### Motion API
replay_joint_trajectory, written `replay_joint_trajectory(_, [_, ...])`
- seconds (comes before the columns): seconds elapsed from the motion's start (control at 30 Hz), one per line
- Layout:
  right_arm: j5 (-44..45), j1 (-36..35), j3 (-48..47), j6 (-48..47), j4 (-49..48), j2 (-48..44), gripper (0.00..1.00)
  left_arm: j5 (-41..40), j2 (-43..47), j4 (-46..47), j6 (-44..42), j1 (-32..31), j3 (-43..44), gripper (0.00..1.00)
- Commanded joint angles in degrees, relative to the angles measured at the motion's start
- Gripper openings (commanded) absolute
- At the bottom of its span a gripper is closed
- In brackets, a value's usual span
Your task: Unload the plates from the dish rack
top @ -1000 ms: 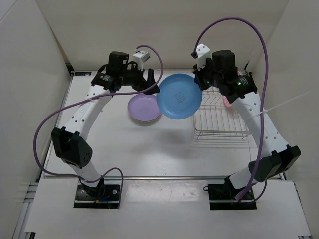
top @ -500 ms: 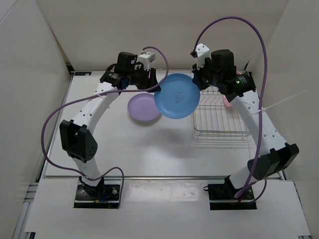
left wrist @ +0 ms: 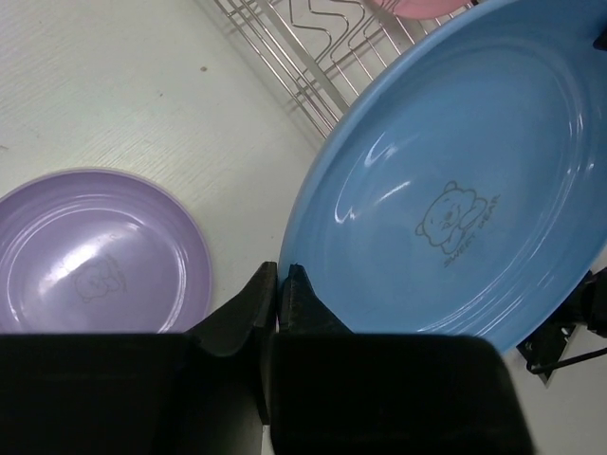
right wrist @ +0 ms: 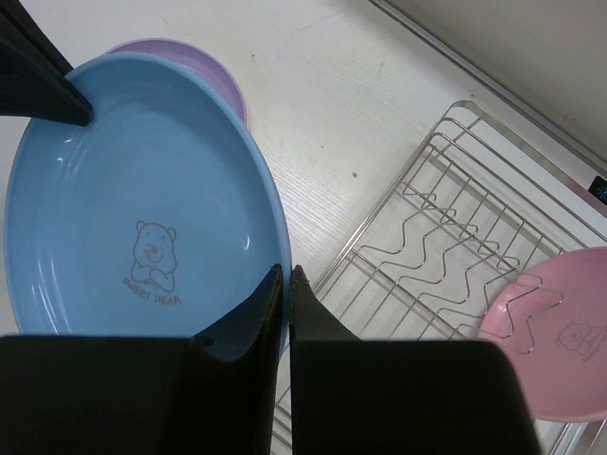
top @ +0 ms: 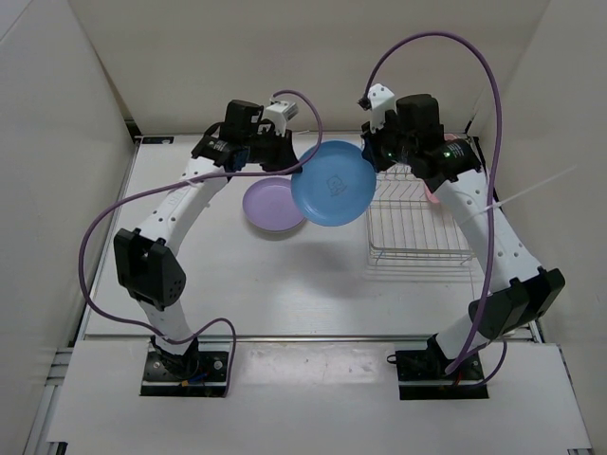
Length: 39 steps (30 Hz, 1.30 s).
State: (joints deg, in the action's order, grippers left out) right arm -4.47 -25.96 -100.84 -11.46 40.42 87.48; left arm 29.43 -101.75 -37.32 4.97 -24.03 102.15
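Observation:
The bare lilac-purple plate (top: 271,206) lies below the blue plate (top: 332,185) and to its left in the top view, so the left gripper should next carry the blue plate over, lower it and let go.
A blue plate (top: 332,185) with a bear print hangs in the air between the two arms, left of the dish rack (top: 417,227). My left gripper (top: 302,171) is shut on its left rim (left wrist: 313,218). My right gripper (top: 375,161) still pinches the opposite rim (right wrist: 275,237), jaws nearly together. A lilac-purple plate (top: 270,206) lies flat on the table below and to the left. A pink plate (top: 432,194) stands in the wire rack (right wrist: 436,227) at its far right side.
White walls enclose the table on the left, back and right. The rack's near rows of wire dividers (right wrist: 446,256) hold nothing. Purple cables loop above both arms.
My left gripper came in from the left and closed on the blue plate's rim. The plate drifted slightly left with the right gripper.

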Motion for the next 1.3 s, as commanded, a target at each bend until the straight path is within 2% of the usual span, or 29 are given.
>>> replay_joint_trajectory(0.0, [-1.0,-0.3,-2.2,0.3,-0.5,-0.6,0.05,-1.9,2.9,1.8,1.1,0.2,-1.4,0.11])
replay_joint_trajectory(0.07, [0.3,-0.3,-1.6,0.3,-0.5,-0.6,0.13,-6.3,5.4,3.0,1.8,0.2,-5.1,0.11])
replay_joint_trajectory(0.1, [1.3,-0.3,-0.9,0.3,-1.2,-0.6,0.22,-8.1,6.4,3.6,1.8,0.2,-6.5,0.11])
replay_joint_trajectory(0.13, [4.5,-0.3,-0.4,0.8,-1.2,-0.1,0.45,-9.7,7.4,4.1,2.3,0.2,-7.8,0.11])
replay_joint_trajectory(0.17, [7.3,-0.3,-0.4,0.8,-2.1,-0.1,0.52,-13.7,9.0,4.1,2.9,0.2,-10.2,0.11])
replay_joint_trajectory(0.23, [15.1,-0.3,-0.4,2.8,-4.0,1.1,0.57,-17.9,10.3,5.4,2.9,1.6,-12.1,0.11])
replay_joint_trajectory(0.3, [21.9,-0.3,-1.0,3.5,-4.7,2.0,0.59,-22.2,11.0,5.4,5.4,4.9,-13.6,0.11])
replay_joint_trajectory(0.37, [21.9,0.4,-1.0,4.3,-4.7,2.0,0.59,-23.1,10.4,5.4,7.3,9.0,-14.1,0.11])
replay_joint_trajectory(0.53, [21.1,0.9,-1.0,4.3,-4.7,1.5,0.59,-15.0,5.8,4.5,9.8,15.0,-13.3,0.11])
replay_joint_trajectory(0.7, [21.6,0.9,0.2,4.3,-4.7,0.2,0.59,-12.1,-1.4,4.5,10.3,16.8,-12.8,0.11])
replay_joint_trajectory(0.87, [21.6,0.9,0.2,3.7,-4.7,-0.8,0.59,-9.2,-7.6,3.5,11.4,17.4,-8.1,0.11])
replay_joint_trajectory(1.27, [20.6,0.9,0.2,3.7,-4.2,-1.3,0.59,-8.4,-10.4,3.5,11.4,18.0,-9.0,0.11])
